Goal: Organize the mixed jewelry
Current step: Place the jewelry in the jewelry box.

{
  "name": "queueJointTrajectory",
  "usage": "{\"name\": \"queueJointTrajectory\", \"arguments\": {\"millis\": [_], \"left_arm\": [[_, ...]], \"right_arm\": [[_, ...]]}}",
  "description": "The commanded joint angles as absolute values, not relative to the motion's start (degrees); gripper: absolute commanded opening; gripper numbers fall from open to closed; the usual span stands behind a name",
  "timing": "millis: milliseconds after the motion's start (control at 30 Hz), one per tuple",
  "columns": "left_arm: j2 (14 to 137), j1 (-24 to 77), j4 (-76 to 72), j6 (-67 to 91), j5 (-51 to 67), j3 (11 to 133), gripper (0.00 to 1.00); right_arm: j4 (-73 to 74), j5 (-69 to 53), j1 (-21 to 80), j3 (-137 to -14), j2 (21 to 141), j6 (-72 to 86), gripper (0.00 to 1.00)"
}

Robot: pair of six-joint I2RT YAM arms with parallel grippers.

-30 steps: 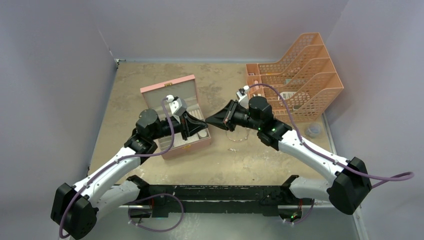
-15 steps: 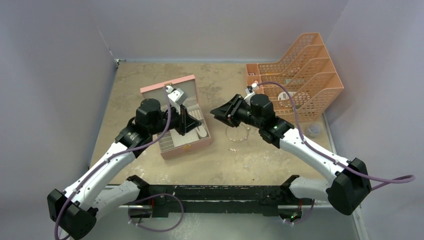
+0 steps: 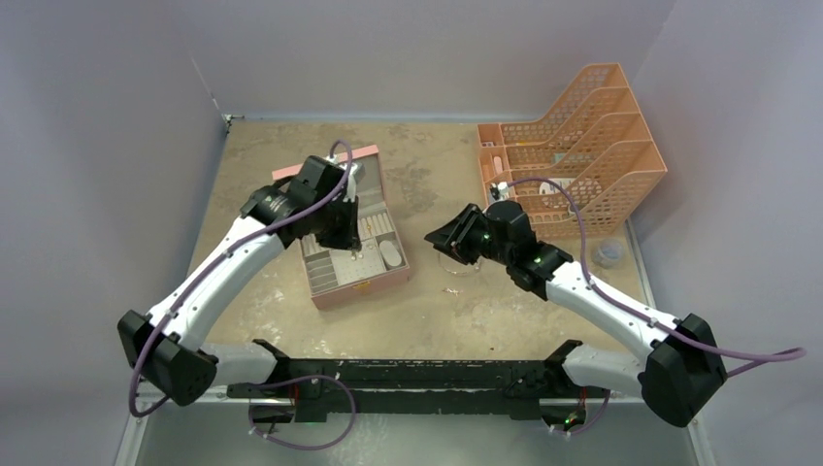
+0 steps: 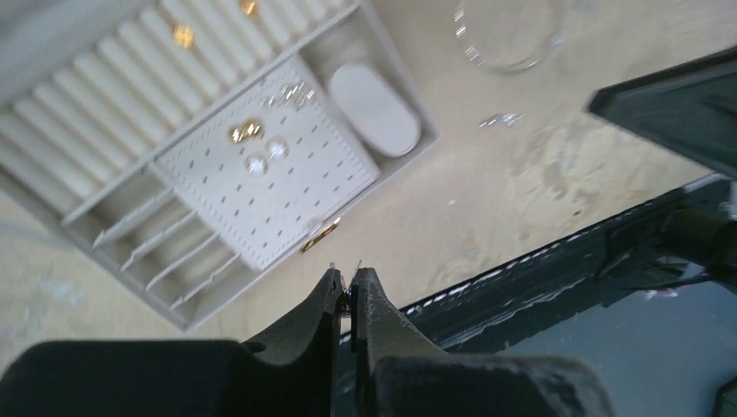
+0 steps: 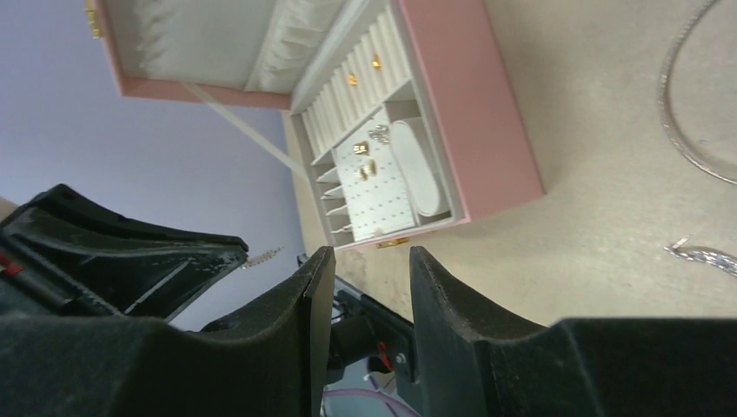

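Observation:
Next, my left gripper comes down onto the pink box's bare lining beside its slots and releases the chain-like piece. That spot lies below, left in the top view.
The pink box point(image 3: 361, 287) lies open, with small gold rings point(image 4: 246, 130) and silvery studs on its grey lining; the rings also show in the right wrist view point(image 5: 352, 79). My left gripper point(image 3: 349, 239) hovers above the box's near part, shut point(image 4: 349, 276) on a tiny silvery chain-like piece point(image 5: 261, 255) that pokes out from its tips. The large thin wire hoop point(image 3: 461, 260) lies on the table right of the box point(image 4: 508, 35) point(image 5: 687, 113). A second silvery piece point(image 3: 454, 289) lies just in front of it point(image 5: 704, 254). My right gripper point(image 3: 442, 236) is open and empty point(image 5: 369, 256), above the hoop's left side.
An orange mesh file rack point(image 3: 573, 146) stands at the back right with small stationery bits in its front tray. A small grey object point(image 3: 609, 254) lies by the right wall. A black rail point(image 3: 417, 374) runs along the near edge. Walls close the left, back and right.
My left arm has risen and swung over the back of the box, so its gripper now points down over the tray. My right gripper has shifted slightly right and lower, and has opened.

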State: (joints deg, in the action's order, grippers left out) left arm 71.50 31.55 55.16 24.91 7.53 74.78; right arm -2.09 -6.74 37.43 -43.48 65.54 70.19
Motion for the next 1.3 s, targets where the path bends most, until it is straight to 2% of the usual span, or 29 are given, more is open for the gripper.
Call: {"name": "queueJointTrajectory", "arguments": {"millis": [0,267,733,1267], "left_arm": [[75.29,31.71,67.72,28.61,1.59,75.76,0.00],[79.41,31.73,69.28,35.73,-6.24,73.73,0.00],[85.45,31.71,62.22,43.69,-8.49,70.04,0.00],[87.74,29.45,59.68,44.56,-10.65,69.19,0.00]], "right_arm": [[-2.67,-4.80,37.01,-41.95,64.40,68.55,0.40],[-3.08,-5.74,36.68,-40.50,65.11,67.60,0.39],[-2.47,-5.82,36.22,-39.51,63.97,66.94,0.39],[-2.37,-5.71,35.70,-39.02,63.72,66.52,0.39]]}}
